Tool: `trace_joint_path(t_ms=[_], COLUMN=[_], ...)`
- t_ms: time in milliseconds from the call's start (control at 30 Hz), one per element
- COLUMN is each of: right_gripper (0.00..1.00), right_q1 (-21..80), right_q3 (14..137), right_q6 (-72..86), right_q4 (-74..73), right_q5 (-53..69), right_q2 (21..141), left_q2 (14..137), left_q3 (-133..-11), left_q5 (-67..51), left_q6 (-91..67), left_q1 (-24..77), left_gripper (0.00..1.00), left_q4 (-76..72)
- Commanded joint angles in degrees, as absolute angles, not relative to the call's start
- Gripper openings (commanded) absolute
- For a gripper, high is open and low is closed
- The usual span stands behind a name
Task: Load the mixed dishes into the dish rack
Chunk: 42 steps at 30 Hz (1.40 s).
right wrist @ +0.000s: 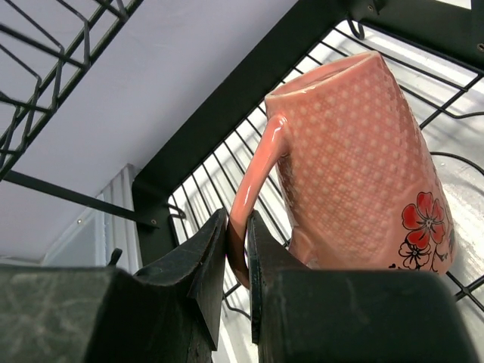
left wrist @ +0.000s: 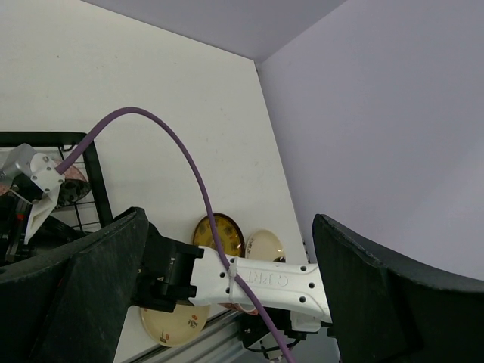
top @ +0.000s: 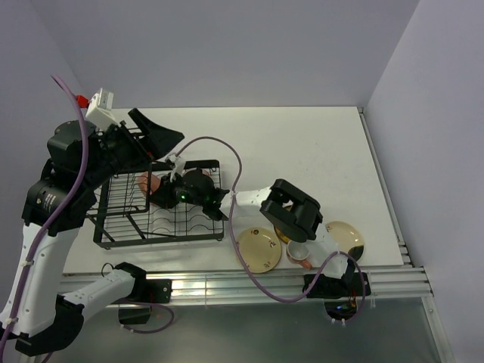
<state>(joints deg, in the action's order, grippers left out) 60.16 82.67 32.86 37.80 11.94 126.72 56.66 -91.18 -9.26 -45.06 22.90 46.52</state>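
Observation:
My right gripper moves to the right in the top view and lowers the mug onto bare rack wires (top: 170, 203) next, since the mug overlaps the edge of the rack's raised level.
The black wire dish rack (top: 162, 236) sits at the table's left. My right gripper (top: 165, 189) reaches into it, shut on the handle of a pinkish-orange mug (right wrist: 355, 151) with a red flower; the wrist view shows the fingers (right wrist: 204, 257) pinching the handle over the rack's wires (right wrist: 219, 106). My left gripper (top: 155, 140) hangs open and empty above the rack's far edge. A cream plate (top: 259, 249) lies near the front edge, another cream plate (top: 346, 238) further right, and a mustard-yellow plate (left wrist: 219, 233) is partly under the right arm. A second mug (top: 302, 255) stands under that arm.
The right arm's white link (left wrist: 265, 283) and purple cable (top: 234, 162) stretch across between the rack and the plates. An aluminium rail (top: 227, 283) runs along the near edge. Walls close in at the back and right.

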Motion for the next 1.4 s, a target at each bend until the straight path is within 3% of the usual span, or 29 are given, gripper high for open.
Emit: trace_joint_path(t_ms=[0,600,900,1100,1367], right_gripper=[0.0,0.0,0.16,0.32,0.37], right_q1=[59.9,61.1,62.3,62.8,62.7], right_q3=[80.5,70.5,71.9,73.1,77.7], right_q6=[33.0,31.8,30.9,30.8,30.1], right_q4=[43.2,37.3,29.0,26.6,23.0], right_q5=[11.0,5.1,0.3,0.1,-1.5], right_q2=[124.2,120.7,121.1,121.6,123.5], left_q2=[55.5,53.1,51.9,51.3,51.1], left_q3=[-91.0,-89.6,-88.8,-88.1,-87.8], left_q5=[-10.5,-11.3,-12.0,-12.5,-12.7], left_q6=[-44.5,-45.8,-46.8,-47.1,-47.1], left_q1=[22.8,22.8,22.8,22.8,22.8], left_gripper=[0.97,0.97,0.97,0.96,0.97], left_q4=[43.4,43.8,44.0,43.9,43.9])
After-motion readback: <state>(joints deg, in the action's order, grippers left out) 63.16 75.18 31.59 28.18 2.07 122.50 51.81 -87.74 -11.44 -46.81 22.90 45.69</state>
